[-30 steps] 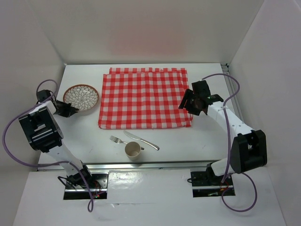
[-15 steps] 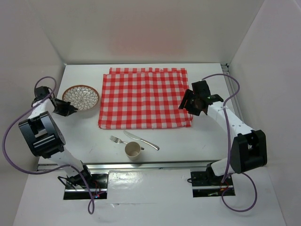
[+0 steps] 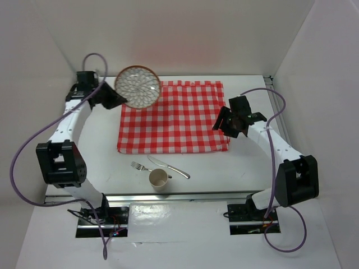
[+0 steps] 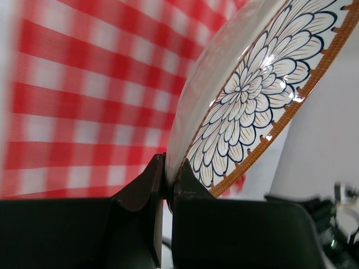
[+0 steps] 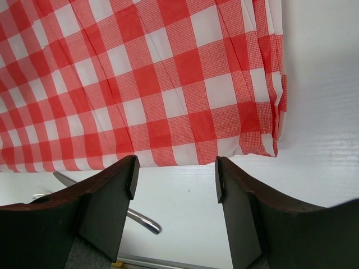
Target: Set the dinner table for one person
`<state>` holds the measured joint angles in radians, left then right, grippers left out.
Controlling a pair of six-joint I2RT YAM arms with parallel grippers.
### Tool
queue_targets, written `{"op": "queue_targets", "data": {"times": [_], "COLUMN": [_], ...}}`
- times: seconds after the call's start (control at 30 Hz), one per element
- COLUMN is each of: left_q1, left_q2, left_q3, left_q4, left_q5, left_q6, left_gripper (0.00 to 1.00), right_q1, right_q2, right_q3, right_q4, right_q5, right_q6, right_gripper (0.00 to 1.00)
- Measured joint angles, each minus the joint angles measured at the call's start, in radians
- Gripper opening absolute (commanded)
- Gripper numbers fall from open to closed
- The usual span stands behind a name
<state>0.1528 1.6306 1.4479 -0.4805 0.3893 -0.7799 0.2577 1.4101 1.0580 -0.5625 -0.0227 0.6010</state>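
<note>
The bare middle of the cloth is below my left gripper and to its right in the top view, so I will move that way next, lower the plate [image 3: 138, 87] and let go of it.
A round plate [image 3: 138, 87] with a brown rim and a petal pattern hangs tilted in the air over the far left corner of the red-and-white checked cloth [image 3: 174, 117]. My left gripper [image 3: 120, 100] is shut on its rim. The left wrist view shows the plate [image 4: 252, 101] pinched at its edge in that gripper [image 4: 168, 182]. My right gripper [image 3: 224, 124] stands open over the cloth's right edge with nothing between its fingers [image 5: 115, 185]. A fork [image 3: 140, 167], a knife [image 3: 168, 166] and a beige cup [image 3: 159, 179] lie on the white dinner table [image 3: 235, 168] near its front.
White walls close in the table on three sides. A silver rail [image 3: 168, 197] runs along the near edge. The knife's handle [image 5: 143, 223] shows under my right gripper, just below the cloth's [image 5: 140, 84] near hem.
My left arm has lifted the plate off the table's left side and carried it up and to the right, over the cloth's far left corner. The right arm has not moved.
</note>
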Motion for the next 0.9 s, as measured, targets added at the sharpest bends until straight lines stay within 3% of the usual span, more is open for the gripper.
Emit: {"op": "queue_targets", "data": {"times": [0.13, 0.27, 0.57, 0.83, 0.87, 0.9], "left_q1": [-0.188, -0.290, -0.346, -0.371, -0.373, -0.375], "left_q2": [0.085, 0.212, 0.441, 0.489, 0.494, 0.500], "left_q3": [0.056, 0.088, 0.114, 0.132, 0.143, 0.156], "left_q4": [-0.005, 0.005, 0.037, 0.051, 0.046, 0.040], "left_q5": [0.053, 0.088, 0.055, 0.032, 0.025, 0.019], "left_q6": [0.021, 0.018, -0.018, -0.039, -0.039, -0.038], "left_gripper": [0.00, 0.00, 0.00, 0.00, 0.15, 0.23], "right_q1": [0.000, 0.000, 0.000, 0.000, 0.000, 0.000], "right_q2": [-0.028, -0.073, -0.150, -0.151, -0.151, -0.151], "right_q3": [0.000, 0.000, -0.040, -0.055, -0.055, -0.055], "right_q4": [-0.018, -0.032, -0.059, -0.076, -0.077, -0.077], "right_q5": [0.001, 0.008, 0.011, 0.011, 0.011, 0.011], "right_q6": [-0.001, -0.001, -0.002, -0.002, -0.002, -0.002], "right_gripper": [0.68, 0.68, 0.68, 0.68, 0.68, 0.68]}}
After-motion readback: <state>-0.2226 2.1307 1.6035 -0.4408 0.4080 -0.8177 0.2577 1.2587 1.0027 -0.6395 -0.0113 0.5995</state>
